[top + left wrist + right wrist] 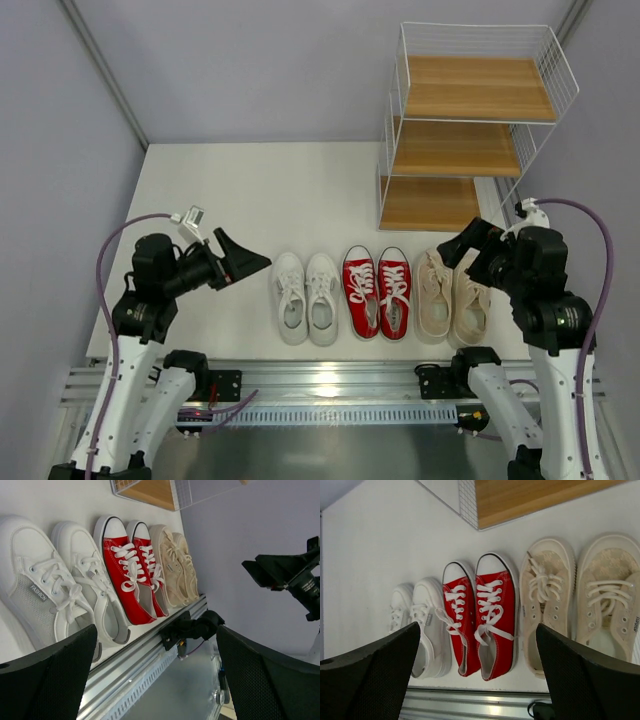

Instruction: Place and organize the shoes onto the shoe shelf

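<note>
My right gripper moves down, open, rightward in its wrist view onto the neighboring inner sides of the beige pair [453, 298] [574, 607] next, as they stand close together.
Three pairs of sneakers stand in a row near the table's front edge: white [307, 297], red with white laces [378, 291], beige [451, 296]. They show again in the left wrist view, white [55, 587], red [131, 571], beige [176, 565], and in the right wrist view, white [422, 625], red [482, 612], beige [580, 597]. The three-tier wire shoe shelf [470, 130] stands at the back right, its boards bare. My left gripper [243, 263] is open and empty, held above the table left of the white pair. My right gripper [462, 245] is open and empty above the beige pair.
A metal rail [330, 380] runs along the table's near edge, holding both arm bases. Grey walls close in on both sides and behind. The shelf's bottom board [540, 497] lies just beyond the shoes' toes.
</note>
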`<state>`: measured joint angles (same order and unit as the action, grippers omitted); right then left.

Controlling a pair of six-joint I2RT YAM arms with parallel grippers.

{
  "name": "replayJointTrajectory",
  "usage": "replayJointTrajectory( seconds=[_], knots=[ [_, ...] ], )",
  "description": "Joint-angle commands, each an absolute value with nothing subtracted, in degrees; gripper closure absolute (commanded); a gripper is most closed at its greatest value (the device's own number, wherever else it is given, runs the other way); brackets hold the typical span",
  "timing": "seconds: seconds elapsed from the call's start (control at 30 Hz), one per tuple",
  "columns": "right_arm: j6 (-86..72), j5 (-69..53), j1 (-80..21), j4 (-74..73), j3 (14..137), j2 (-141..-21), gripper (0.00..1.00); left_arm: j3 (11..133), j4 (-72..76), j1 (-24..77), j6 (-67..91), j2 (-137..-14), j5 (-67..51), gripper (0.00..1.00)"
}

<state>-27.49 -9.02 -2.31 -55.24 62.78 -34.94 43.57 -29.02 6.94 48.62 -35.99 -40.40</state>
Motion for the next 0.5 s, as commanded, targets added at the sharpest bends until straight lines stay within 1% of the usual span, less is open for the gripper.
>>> replayJointTrajectory(
  seconds=[0.0,0.03,0.07,0.1,0.17,0.2,0.27,0.33,0.4,0.47],
  knots=[
    [-27.42,-2.29,-2.55,-62.21,64.25,-37.78,0.03,43.77,-33.03,9.66,44.92,-36.3,-41.15,0.0],
    [-27.68,-0.46,-2.64,-63.36,64.86,-38.92,0.03,43.86,-33.57,10.54,44.56,-37.43,-40.18,0.0],
    [-28.03,5.65,-2.55,-66.24,65.47,-40.59,0.03,43.94,-34.01,12.46,44.21,-37.96,-39.03,0.0],
    [-28.56,8.76,-2.55,-67.49,65.91,-43.56,0.03,43.95,-34.27,13.61,43.95,-38.4,-36.33,0.0],
    [-28.65,12.9,-2.55,-67.94,65.13,-46.04,0.03,44.3,-35.42,17.46,43.33,-40.25,-33.68,0.0],
    [-29.0,17.01,-2.55,-67.42,64.43,-47.01,0.03,44.38,-35.33,18.8,43.33,-40.6,-32.44,0.0],
    [-29.88,19.32,-2.64,-67.5,62.32,-51.14,0.03,44.38,-34.72,22.65,43.42,-41.13,-29.19,0.0],
    [-31.8,23.36,-2.46,-68.02,60.48,-56.13,0.03,44.03,-33.93,24.42,43.59,-41.13,-27.26,0.0],
    [-33.74,27.31,-2.03,-68.99,59.51,-59.84,0.03,43.6,-33.49,26.01,43.77,-41.31,-27.33,0.0],
    [-34.11,26.38,-1.93,-67.78,58.1,-63.45,0.03,43.24,-33.4,26.45,44.03,-41.13,-27.69,0.0]
  ],
)
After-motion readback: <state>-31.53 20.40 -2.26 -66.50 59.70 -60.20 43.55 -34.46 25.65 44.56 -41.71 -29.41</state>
